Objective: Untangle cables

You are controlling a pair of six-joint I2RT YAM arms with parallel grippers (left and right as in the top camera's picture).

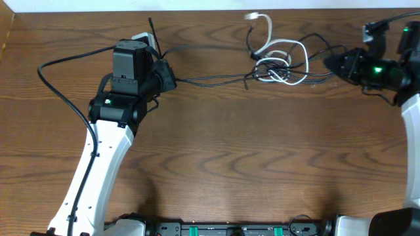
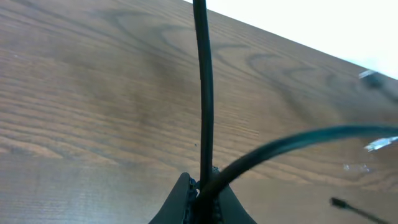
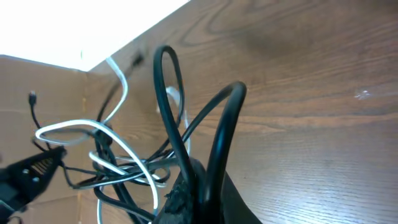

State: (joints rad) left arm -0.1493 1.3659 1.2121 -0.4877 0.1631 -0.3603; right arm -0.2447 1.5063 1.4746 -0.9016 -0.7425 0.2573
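The black pieces of cable run nearly straight from the tangle to my left gripper. My right gripper needs to move a little farther away from that gripper and let go of its black cable loop [image 3: 194, 185].
The cables hang in a tangle [image 1: 279, 65] above the back of the table, right of centre, held up between my two grippers: black strands knotted with a white cable [image 1: 266, 29] whose plug end sticks out toward the far edge. My left gripper [image 1: 167, 75] sits to the tangle's left, shut on a black cable [image 2: 202, 93] that rises straight from its jaws, while a second black strand [image 2: 298, 140] arcs off to the right. Just to the right of the tangle, my right gripper [image 1: 328, 63] is shut on a loop of black cable [image 3: 230, 118]. The white cable [image 3: 118, 81] and the knot [image 3: 118, 168] lie just beyond it.
The left arm's own thick black cord [image 1: 59, 92] loops out over the table's left side. The table's far edge [image 1: 197, 12] runs close behind the tangle. A brown side panel [image 1: 5, 33] borders the left. Bare wood [image 1: 249, 157] fills the front half.
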